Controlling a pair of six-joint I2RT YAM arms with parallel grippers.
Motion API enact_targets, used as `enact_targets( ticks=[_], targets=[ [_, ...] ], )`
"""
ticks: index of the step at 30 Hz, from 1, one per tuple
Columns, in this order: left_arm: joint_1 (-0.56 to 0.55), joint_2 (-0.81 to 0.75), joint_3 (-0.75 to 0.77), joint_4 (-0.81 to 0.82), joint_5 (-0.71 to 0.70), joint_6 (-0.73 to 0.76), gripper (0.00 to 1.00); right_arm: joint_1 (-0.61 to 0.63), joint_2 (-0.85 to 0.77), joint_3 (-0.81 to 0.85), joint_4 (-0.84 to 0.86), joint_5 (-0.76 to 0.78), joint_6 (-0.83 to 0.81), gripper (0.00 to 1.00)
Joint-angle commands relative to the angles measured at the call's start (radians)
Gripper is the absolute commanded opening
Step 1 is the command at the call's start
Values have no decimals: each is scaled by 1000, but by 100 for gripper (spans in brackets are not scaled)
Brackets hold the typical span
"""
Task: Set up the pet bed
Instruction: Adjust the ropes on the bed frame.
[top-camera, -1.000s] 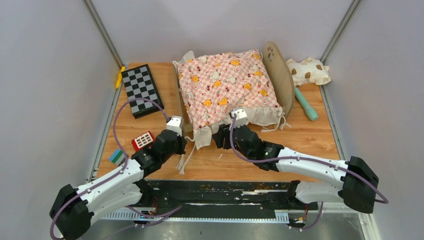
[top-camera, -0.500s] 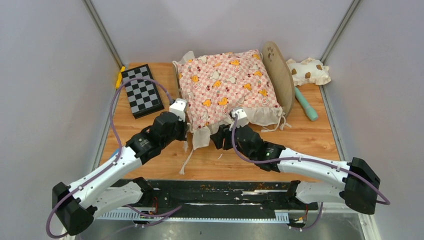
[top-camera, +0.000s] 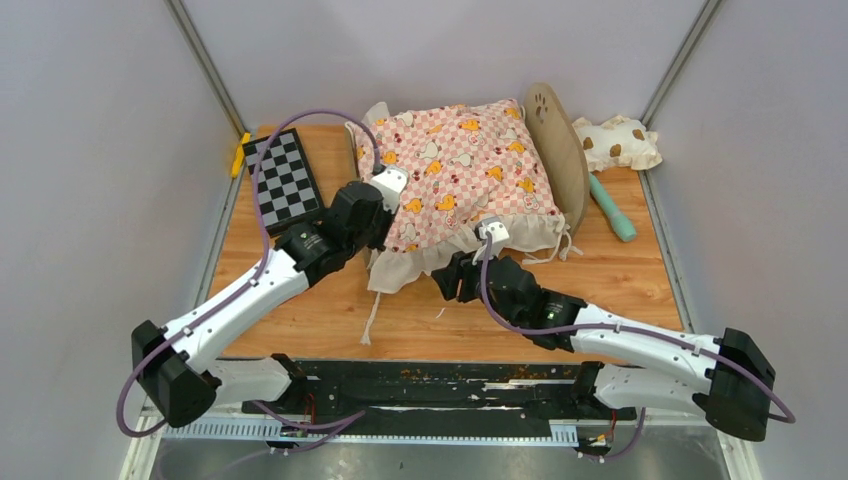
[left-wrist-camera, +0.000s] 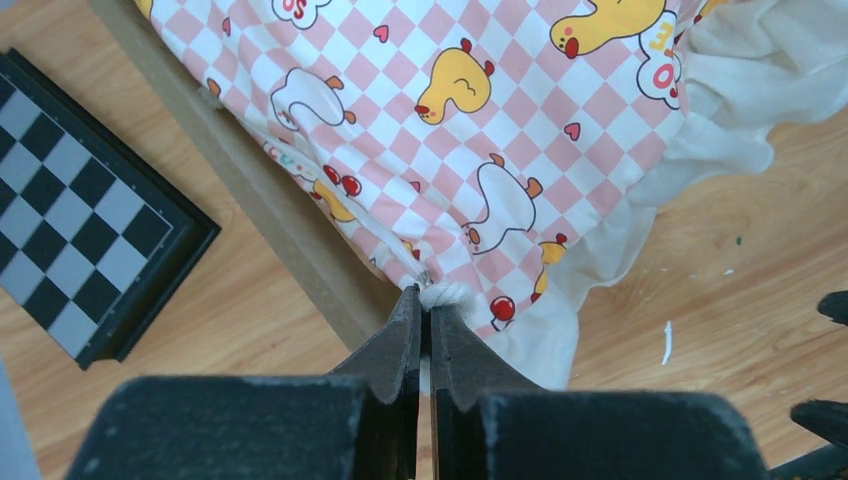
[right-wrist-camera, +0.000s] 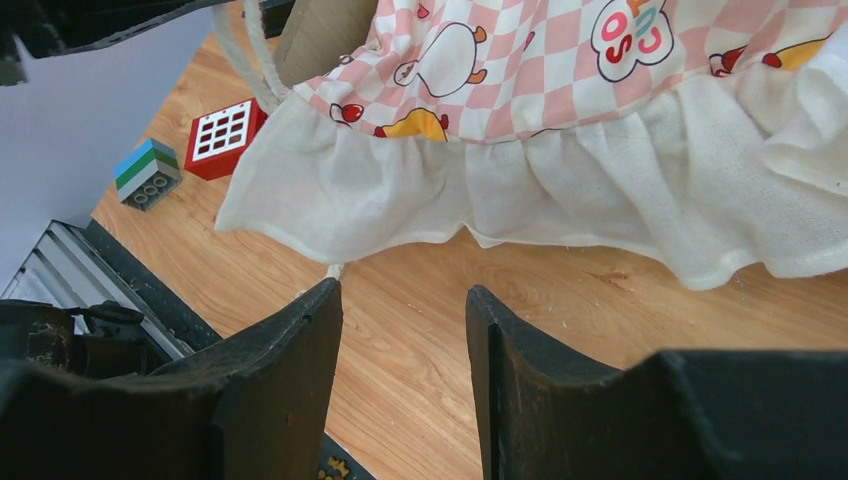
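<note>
The edge of the pet bed's wooden side bar is bare beside the cushion, so the left gripper will next tilt toward the chessboard and let go of the white tie cord (left-wrist-camera: 445, 295) over the bar.
The pet bed (top-camera: 555, 150) stands at the back middle, its rounded headboard with the paw cutout on the right. Its wooden side rail (left-wrist-camera: 290, 250) shows in the left wrist view. A pink checkered ruffled cushion (top-camera: 460, 170) covers the bed, so the base is hidden. My left gripper (top-camera: 380, 215) is at the cushion's left side, over the rail. There my left gripper (left-wrist-camera: 422, 292) is shut on a white tie cord (left-wrist-camera: 445, 295) of the cushion (left-wrist-camera: 480, 120). My right gripper (top-camera: 450, 280) is open just in front of the front ruffle (right-wrist-camera: 520, 190), and nothing is between the fingers of my right gripper (right-wrist-camera: 403, 290).
A folded chessboard (top-camera: 283, 180) lies left of the bed. A spotted cream pillow (top-camera: 617, 142) and a teal tool (top-camera: 612, 208) lie right of the headboard. A yellow item (top-camera: 240, 153) sits at the back left edge. A red block (right-wrist-camera: 228, 135) and a green-blue block (right-wrist-camera: 148, 172) lie front left.
My left arm has swung from the front left up to the cushion's left side, still shut on the cord, lifting the ruffle corner. The right gripper has drawn slightly back and right.
</note>
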Motion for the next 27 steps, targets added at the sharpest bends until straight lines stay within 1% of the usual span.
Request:
enact_targets(
  ticks=[1, 7, 11, 17, 23, 27],
  targets=[
    [-10, 71, 109, -30, -10, 149, 2, -3, -53, -15, -10, 30, 11, 49],
    [-17, 127, 170, -16, -1, 288, 3, -3, -99, -48, -20, 55, 22, 50],
    [-23, 124, 170, 7, -13, 390, 1, -3, -116, -54, -23, 67, 24, 50],
    [-28, 120, 152, 17, -69, 518, 0, -3, -125, -69, -27, 71, 35, 50],
    [-30, 78, 64, 158, -39, 650, 0, -3, -127, -87, -5, 65, 49, 50],
    [-30, 73, 33, 231, -61, 666, 0, -3, -128, -86, -15, 72, 42, 50]
  ],
)
